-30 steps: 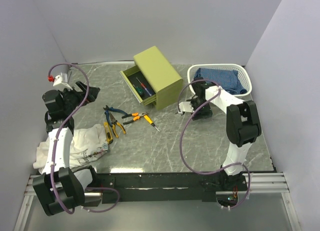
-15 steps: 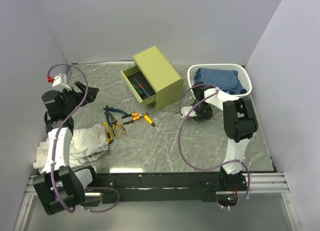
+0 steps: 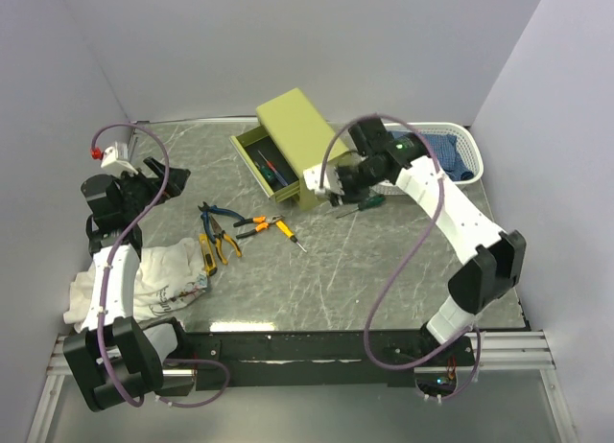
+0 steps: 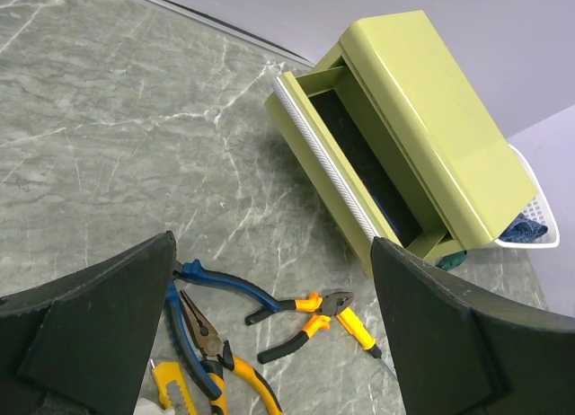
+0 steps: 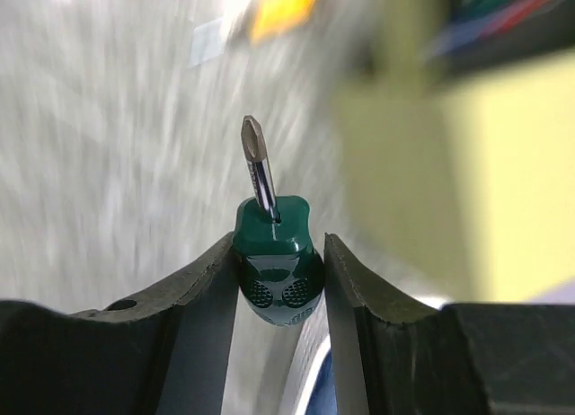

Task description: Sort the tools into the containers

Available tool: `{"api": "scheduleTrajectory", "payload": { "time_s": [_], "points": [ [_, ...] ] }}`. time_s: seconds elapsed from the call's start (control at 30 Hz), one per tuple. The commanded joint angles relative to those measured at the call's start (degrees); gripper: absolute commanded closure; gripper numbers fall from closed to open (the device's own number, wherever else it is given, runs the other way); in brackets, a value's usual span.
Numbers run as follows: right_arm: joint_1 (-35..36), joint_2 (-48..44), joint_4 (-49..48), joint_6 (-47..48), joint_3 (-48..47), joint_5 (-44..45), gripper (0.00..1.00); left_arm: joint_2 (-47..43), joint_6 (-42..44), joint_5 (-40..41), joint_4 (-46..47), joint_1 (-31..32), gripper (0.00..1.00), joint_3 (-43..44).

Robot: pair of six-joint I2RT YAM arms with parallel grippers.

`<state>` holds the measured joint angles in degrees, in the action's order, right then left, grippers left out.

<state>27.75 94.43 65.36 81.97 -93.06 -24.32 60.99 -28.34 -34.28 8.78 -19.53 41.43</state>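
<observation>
The open drawer [image 3: 268,166] that already holds screwdrivers is to the left of my right gripper in the top view. My right gripper should move left over it next and release.
My right gripper [image 3: 353,192] is shut on a green-handled screwdriver [image 3: 370,202], held just right of the olive cabinet [image 3: 305,136]. In the right wrist view the green handle [image 5: 277,267] sits between the fingers [image 5: 198,298], shaft pointing away. The cabinet's open drawer [image 3: 268,166] holds two screwdrivers. Blue pliers [image 3: 217,213], yellow pliers [image 3: 226,244], a yellow utility knife [image 3: 206,255], orange pliers [image 3: 253,226] and an orange screwdriver [image 3: 286,232] lie on the table. My left gripper [image 3: 159,178] is open and empty at the far left, above them [image 4: 269,244].
A white basket [image 3: 467,144] with blue cloth stands at the back right. A white cloth [image 3: 165,280] lies at the front left. The left wrist view shows the cabinet [image 4: 431,119], its drawer [image 4: 359,177] and the pliers [image 4: 305,318].
My right arm swung left from in front of the basket to beside the cabinet, carrying the green screwdriver. The left arm has not moved.
</observation>
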Motion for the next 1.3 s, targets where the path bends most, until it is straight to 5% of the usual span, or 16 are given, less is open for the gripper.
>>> {"api": "scheduleTrajectory", "payload": {
  "time_s": [0.0, 0.1, 0.23, 0.47, 0.57, 0.63, 0.77, 0.83, 1.07, 1.27],
  "points": [
    [2.57, -0.92, -6.19, -22.52, -8.44, -17.25, 1.00, -0.52, -0.75, -0.96, 3.00, -0.33, 0.04, -0.12],
    [5.73, 0.22, -21.81, -40.97, -7.77, -15.16, 1.00, -1.05, -0.40, -0.79, 2.21, -0.33, 0.04, -0.21],
    [10.48, 3.64, -42.21, -62.76, -7.13, 1.44, 1.00, -1.75, -0.67, -0.61, 1.95, -0.33, 0.04, -0.30],
    [12.42, 22.02, -33.46, -78.37, -28.66, 17.19, 1.00, -3.07, -0.84, -0.52, 1.42, -0.42, 0.04, -0.47],
    [12.68, 22.19, -36.53, -78.28, -25.52, 19.30, 1.00, -3.51, -1.02, -0.52, 1.42, -0.51, 0.04, -0.73],
    [12.86, 23.77, -35.57, -77.67, -26.21, 21.92, 0.91, -3.60, -1.02, -0.52, 1.51, -0.60, 0.04, -0.82],
    [13.12, 23.52, -35.92, -76.79, -25.51, 21.96, 0.33, -3.86, -1.19, -0.52, 1.77, -0.77, 0.03, -1.09],
    [13.21, 22.38, -35.22, -75.39, -25.68, 17.84, 0.24, -3.78, -1.54, -0.61, 2.30, -0.86, 0.04, -1.26],
    [12.60, 14.92, -31.45, -67.06, -21.04, 9.32, 0.16, -2.98, -2.42, -1.14, 3.70, -0.86, 0.03, -1.70],
    [3.30, -0.64, -22.76, -36.06, 2.42, -8.46, 0.15, -2.81, -2.60, -0.53, 3.88, -0.86, 0.04, -1.53]
  ]
}}
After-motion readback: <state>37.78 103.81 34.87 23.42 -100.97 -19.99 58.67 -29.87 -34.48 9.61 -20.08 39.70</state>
